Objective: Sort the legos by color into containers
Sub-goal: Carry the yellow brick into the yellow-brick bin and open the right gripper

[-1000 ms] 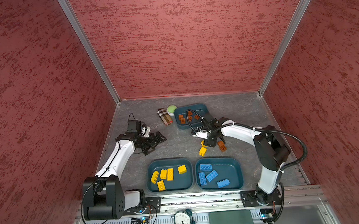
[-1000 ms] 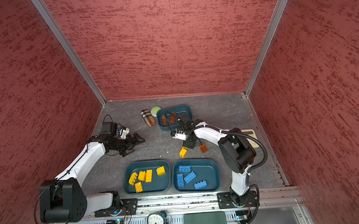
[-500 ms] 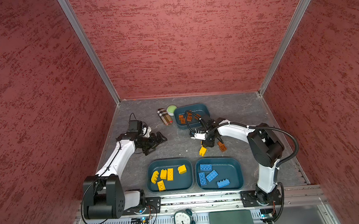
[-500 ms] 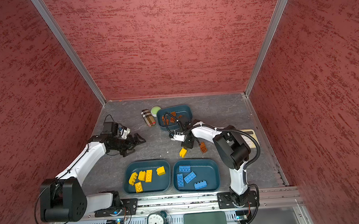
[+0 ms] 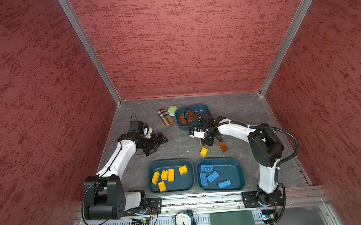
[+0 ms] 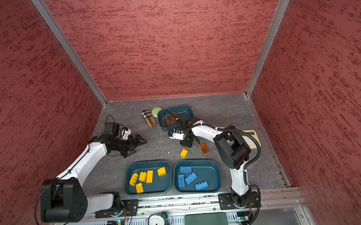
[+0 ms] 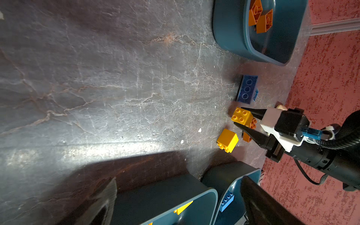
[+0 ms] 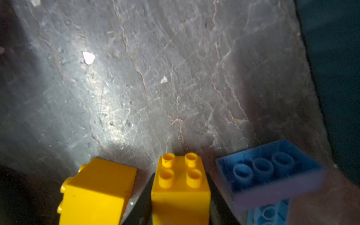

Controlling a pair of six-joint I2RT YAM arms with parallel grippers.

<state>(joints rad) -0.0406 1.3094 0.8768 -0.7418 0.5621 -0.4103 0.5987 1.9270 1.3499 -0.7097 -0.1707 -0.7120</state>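
My right gripper lifts and carries the brick back over the container with yellow legos next and releases it, since that matching container lies back of the gripper.
My right gripper (image 8: 180,175) is shut on a yellow lego (image 8: 180,194) just lifted off the grey floor; the left wrist view shows the same grip (image 7: 242,116). Beside it lie a second yellow lego (image 5: 203,152), a blue lego (image 8: 268,171) and a brown lego (image 5: 223,146). In both top views the right gripper (image 5: 206,141) hides the held brick. Three teal containers stand here: one with yellow legos (image 5: 170,161), one with blue legos (image 5: 229,170), and a far one with brown legos (image 5: 203,111). My left gripper (image 5: 159,143) hovers open and empty at the left.
A plaid case (image 5: 165,117) and a green-topped puck (image 5: 172,110) lie left of the far container. A keypad (image 6: 249,137) lies behind the right arm. An alarm clock (image 5: 184,222) and a dark green pad (image 5: 232,220) sit below the front rail.
The right gripper has shifted slightly left and closed from half open onto the yellow lego. The left arm has stayed put and open.
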